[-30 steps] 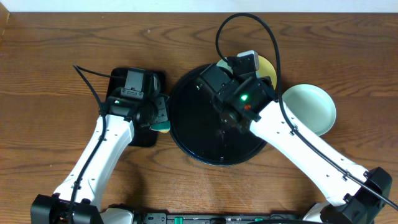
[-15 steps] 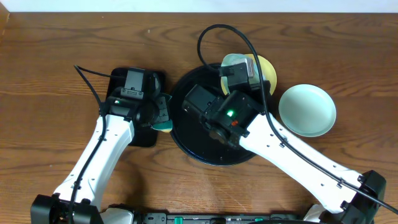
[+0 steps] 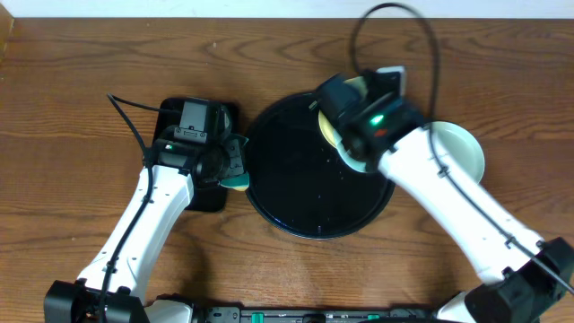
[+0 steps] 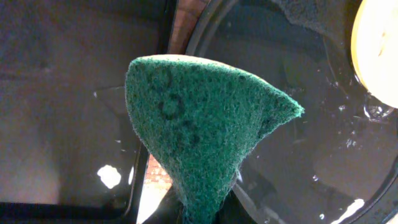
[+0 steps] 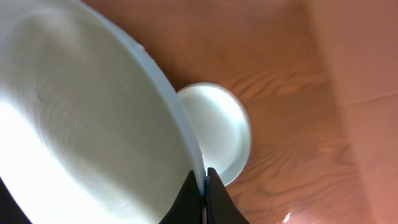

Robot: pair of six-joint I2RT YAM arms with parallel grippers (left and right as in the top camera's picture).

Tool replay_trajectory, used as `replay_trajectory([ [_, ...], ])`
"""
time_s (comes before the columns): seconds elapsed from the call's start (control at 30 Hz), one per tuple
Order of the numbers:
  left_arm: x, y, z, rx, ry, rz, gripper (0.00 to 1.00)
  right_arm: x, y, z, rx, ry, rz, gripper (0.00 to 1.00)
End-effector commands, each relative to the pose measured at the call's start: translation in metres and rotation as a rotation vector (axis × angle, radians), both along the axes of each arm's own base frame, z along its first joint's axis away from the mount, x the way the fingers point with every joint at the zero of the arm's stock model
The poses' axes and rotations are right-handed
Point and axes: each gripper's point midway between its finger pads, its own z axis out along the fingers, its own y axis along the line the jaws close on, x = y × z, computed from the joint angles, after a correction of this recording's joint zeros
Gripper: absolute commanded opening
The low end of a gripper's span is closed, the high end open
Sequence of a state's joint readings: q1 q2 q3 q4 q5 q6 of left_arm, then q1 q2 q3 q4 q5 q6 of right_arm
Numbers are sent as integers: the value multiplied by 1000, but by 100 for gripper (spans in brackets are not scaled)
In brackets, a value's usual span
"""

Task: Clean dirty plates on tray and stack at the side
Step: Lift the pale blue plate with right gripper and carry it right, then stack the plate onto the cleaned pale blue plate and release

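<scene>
I will move my right gripper off the round tray and down over the other mint plate next and release my plate there, because that matching plate is already beside the tray.
The round black tray lies mid-table, wet and glossy, and also shows in the left wrist view. My right gripper is shut on the rim of a mint plate and holds it tilted over the tray's back right. Its lower edge shows under the arm. The fingers pinch the rim. A yellow plate's edge shows beside it. Another mint plate rests on the table right of the tray. My left gripper is shut on a green sponge at the tray's left rim.
A smaller rectangular black tray lies left of the round one, under the left arm. The right arm's black cable loops over the back of the table. Bare wood surrounds both trays.
My right arm has shifted a little over the tray's back right, carrying the mint plate. The left arm and sponge have not moved.
</scene>
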State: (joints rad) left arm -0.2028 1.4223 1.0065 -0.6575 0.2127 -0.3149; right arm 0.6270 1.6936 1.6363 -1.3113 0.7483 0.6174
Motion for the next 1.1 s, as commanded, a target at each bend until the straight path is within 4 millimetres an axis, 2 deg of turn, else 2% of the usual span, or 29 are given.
replay_trajectory([
  [0.0,2,-2,4,-18,-7,3,8,2,7,-23,256,203,102,1],
  [0.13,2,-2,4,-18,-7,3,7,11,-20,-31,444,262,54,1],
  [0.23,2,-1,4,-18,-7,3,7,15,-56,-34,524,264,-52,1],
  [0.27,2,-1,4,-18,-8,3,8,15,-77,-35,539,256,-123,1],
  [0.4,2,-1,4,-18,-8,3,8,7,-138,-45,562,242,-313,1],
  [0.5,2,-1,4,-18,-8,3,7,-3,-178,-60,570,238,-433,1],
  [0.63,2,-1,4,-18,-8,3,7,-23,-218,-90,571,234,-584,1],
  [0.7,3,-2,5,-19,-13,3,7,-29,-228,-106,584,231,-621,1],
  [0.8,5,-2,6,-21,-22,3,7,-35,-234,-129,586,231,-641,1],
  [0.9,7,-2,7,-22,-29,3,7,-33,-231,-149,590,214,-629,1],
  [1.07,9,-3,8,-24,-37,3,7,-24,-216,-178,612,179,-562,1],
])
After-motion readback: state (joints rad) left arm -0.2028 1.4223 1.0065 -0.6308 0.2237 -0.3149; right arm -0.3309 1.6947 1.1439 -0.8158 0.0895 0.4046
